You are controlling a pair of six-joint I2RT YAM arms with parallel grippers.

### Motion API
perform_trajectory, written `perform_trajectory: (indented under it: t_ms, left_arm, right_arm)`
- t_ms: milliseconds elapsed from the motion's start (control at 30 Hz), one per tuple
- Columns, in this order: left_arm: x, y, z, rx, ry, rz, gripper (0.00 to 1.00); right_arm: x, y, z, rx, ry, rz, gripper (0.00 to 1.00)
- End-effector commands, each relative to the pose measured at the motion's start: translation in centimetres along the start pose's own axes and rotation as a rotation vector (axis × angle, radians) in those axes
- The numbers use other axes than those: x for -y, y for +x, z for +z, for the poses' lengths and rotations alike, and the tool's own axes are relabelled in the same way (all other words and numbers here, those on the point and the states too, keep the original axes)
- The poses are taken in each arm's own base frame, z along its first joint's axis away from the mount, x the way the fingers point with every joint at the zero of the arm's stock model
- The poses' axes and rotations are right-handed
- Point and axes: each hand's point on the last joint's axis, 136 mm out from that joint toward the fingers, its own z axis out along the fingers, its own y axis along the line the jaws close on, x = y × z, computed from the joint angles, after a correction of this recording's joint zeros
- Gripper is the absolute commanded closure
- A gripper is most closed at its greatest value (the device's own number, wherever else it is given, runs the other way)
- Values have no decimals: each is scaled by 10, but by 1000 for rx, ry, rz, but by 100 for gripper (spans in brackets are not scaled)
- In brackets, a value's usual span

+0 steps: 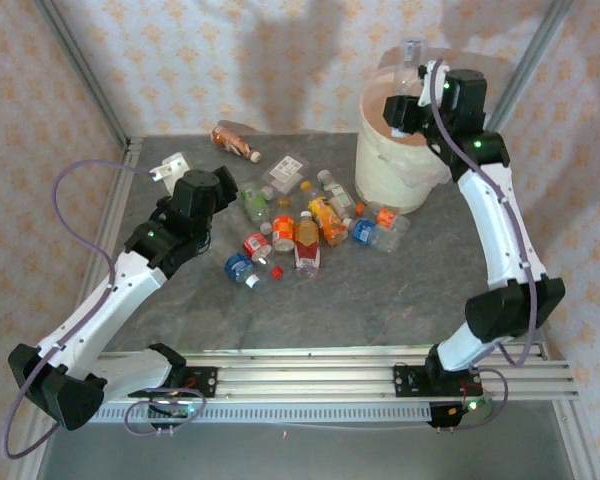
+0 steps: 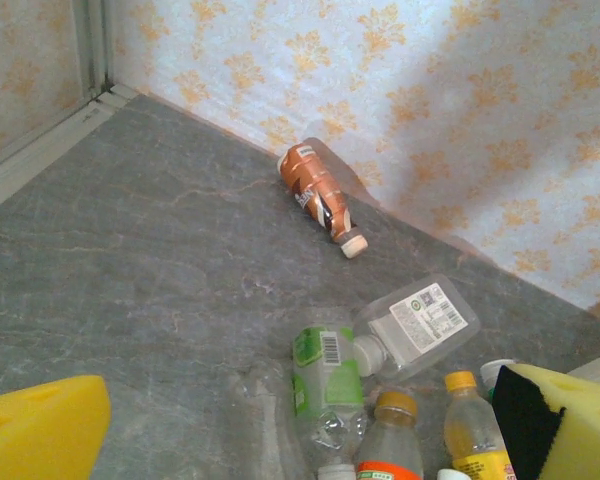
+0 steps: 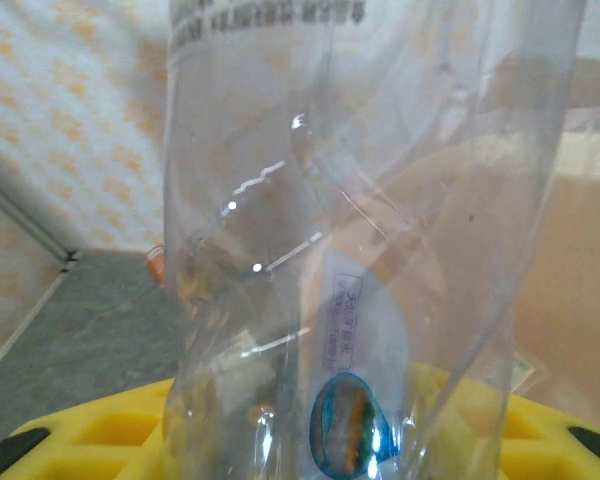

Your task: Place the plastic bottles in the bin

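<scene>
My right gripper tips downward next and lowers into the bin's opening [image 1: 384,102] to release the clear plastic bottle, since the bottle still stands above the bin's rim.
My right gripper [image 1: 408,100] is shut on a clear plastic bottle [image 1: 412,55], holding it upright above the mouth of the bin [image 1: 385,165], a white bucket at the back right. In the right wrist view this bottle [image 3: 360,250] stands between the yellow pads [image 3: 100,435], with the bin's inside [image 3: 585,280] behind it. Several plastic bottles [image 1: 305,230] lie in a heap mid-table. My left gripper [image 1: 225,192] hovers open at the heap's left edge. Its wrist view has a green-labelled bottle [image 2: 325,385] between the pads [image 2: 40,425], and a brown bottle [image 2: 317,195] by the far wall.
A clear bottle with a white label [image 2: 420,325] and two orange-capped bottles [image 2: 470,420] lie to the right of the green one. Wallpapered walls and metal posts [image 1: 80,60] close in the table.
</scene>
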Motion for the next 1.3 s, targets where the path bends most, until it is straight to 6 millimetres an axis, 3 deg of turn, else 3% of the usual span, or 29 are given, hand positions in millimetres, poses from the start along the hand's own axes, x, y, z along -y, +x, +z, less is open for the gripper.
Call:
perform_trajectory:
  t_ms: [0, 267, 667, 1000, 1133, 1267]
  left_arm:
    - [-18, -4, -4, 19, -67, 13, 0]
    - [-26, -1, -5, 25, -83, 13, 0]
    - [-42, -1, -7, 41, -139, 37, 0]
    - [-46, 6, 2, 49, -167, 60, 0]
    - [-52, 13, 7, 34, -205, 66, 0]
    - [-54, 18, 10, 15, -223, 69, 0]
  right_arm:
    - [10, 16, 9, -105, -19, -15, 77]
    - [44, 47, 43, -273, -8, -61, 73]
    - [74, 94, 80, -483, 70, 43, 57]
    - [98, 115, 93, -558, 189, 88, 47]
    - [99, 120, 93, -582, 202, 86, 33]
    - [102, 111, 87, -559, 249, 81, 23]
